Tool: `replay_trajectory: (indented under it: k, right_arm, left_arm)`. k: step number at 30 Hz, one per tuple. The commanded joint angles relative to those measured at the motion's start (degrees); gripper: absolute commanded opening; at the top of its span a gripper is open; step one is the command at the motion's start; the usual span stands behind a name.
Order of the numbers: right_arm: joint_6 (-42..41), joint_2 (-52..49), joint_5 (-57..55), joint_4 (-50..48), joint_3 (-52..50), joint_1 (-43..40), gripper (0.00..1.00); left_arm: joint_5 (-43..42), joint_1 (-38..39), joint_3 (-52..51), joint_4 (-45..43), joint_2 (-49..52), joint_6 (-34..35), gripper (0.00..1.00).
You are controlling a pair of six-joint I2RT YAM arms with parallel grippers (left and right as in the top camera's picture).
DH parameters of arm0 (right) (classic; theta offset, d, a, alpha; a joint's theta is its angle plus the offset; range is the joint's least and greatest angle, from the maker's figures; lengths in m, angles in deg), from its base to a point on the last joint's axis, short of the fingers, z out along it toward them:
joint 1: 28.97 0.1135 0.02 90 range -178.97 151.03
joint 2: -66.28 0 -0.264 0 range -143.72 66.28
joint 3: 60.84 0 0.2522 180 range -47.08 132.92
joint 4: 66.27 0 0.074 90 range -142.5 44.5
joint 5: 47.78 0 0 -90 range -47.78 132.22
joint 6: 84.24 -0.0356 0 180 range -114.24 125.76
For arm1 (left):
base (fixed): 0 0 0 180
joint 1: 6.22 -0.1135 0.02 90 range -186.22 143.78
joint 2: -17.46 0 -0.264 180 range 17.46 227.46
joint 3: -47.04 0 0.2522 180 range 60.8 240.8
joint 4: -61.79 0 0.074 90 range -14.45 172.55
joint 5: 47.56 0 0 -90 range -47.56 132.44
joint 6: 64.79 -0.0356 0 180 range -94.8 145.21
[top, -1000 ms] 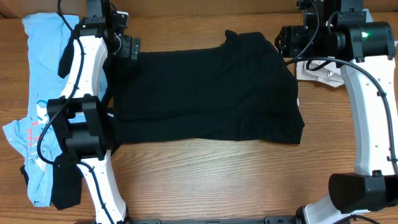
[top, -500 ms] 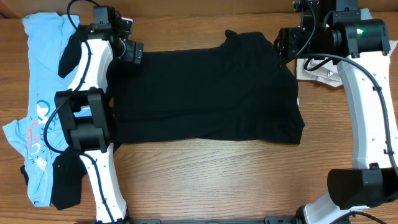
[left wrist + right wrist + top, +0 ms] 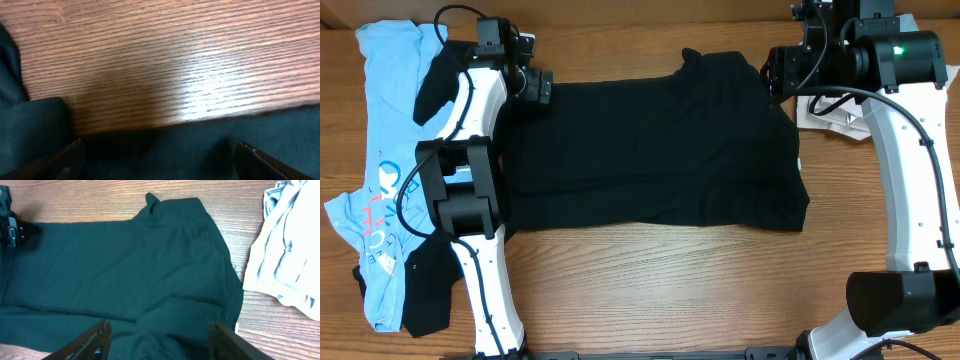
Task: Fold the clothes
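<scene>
The T-shirt's top edge runs at an angle past my left gripper's fingers. The left gripper therefore turns square and lowers onto the T-shirt's corner fabric [image 3: 545, 93] next.
A large black T-shirt [image 3: 650, 150] lies spread flat across the middle of the table, a small white tag at its right edge. My left gripper [image 3: 542, 88] is open, low over the shirt's top-left edge; its wrist view shows dark fabric [image 3: 210, 150] between the spread fingertips [image 3: 160, 160]. My right gripper [image 3: 778, 72] is open and empty, raised over the shirt's top-right corner; its wrist view looks down on the shirt [image 3: 125, 270] between the fingers [image 3: 160, 337]. A light-blue printed tee [image 3: 380, 130] lies at the far left, with a black garment [image 3: 425, 295] on its lower part.
A pale crumpled garment [image 3: 840, 115] lies at the back right, also in the right wrist view [image 3: 290, 255]. Bare wood shows along the front [image 3: 670, 290] and behind the shirt [image 3: 175, 60].
My left gripper has shifted slightly right and forward along the shirt's top-left edge. The right arm and the shirt have not moved.
</scene>
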Motion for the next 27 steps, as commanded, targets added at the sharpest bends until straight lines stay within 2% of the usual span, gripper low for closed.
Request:
replay_trajectory:
  k: [1,6,16,20,27]
  right_arm:
    - [0.44,0.00,-0.20,-0.42,1.16,0.17,0.65]
    - [0.44,0.00,-0.20,-0.68,1.16,0.17,0.65]
    - [0.44,0.00,-0.20,-0.68,1.16,0.17,0.65]
    - [0.44,0.00,-0.17,-0.66,1.16,0.17,0.65]
    - [0.44,0.00,-0.17,-0.68,1.16,0.17,0.64]
  left_arm:
    - [0.81,0.35,1.11,-0.72,1.55,1.40,0.95]
    - [4.04,0.33,1.01,-0.90,1.57,3.67,0.92]
    - [4.02,0.33,0.15,-0.09,2.32,4.83,0.82]
    - [4.00,0.33,0.15,0.07,2.58,5.77,0.80]
    - [4.00,0.33,0.15,3.54,5.99,6.95,0.75]
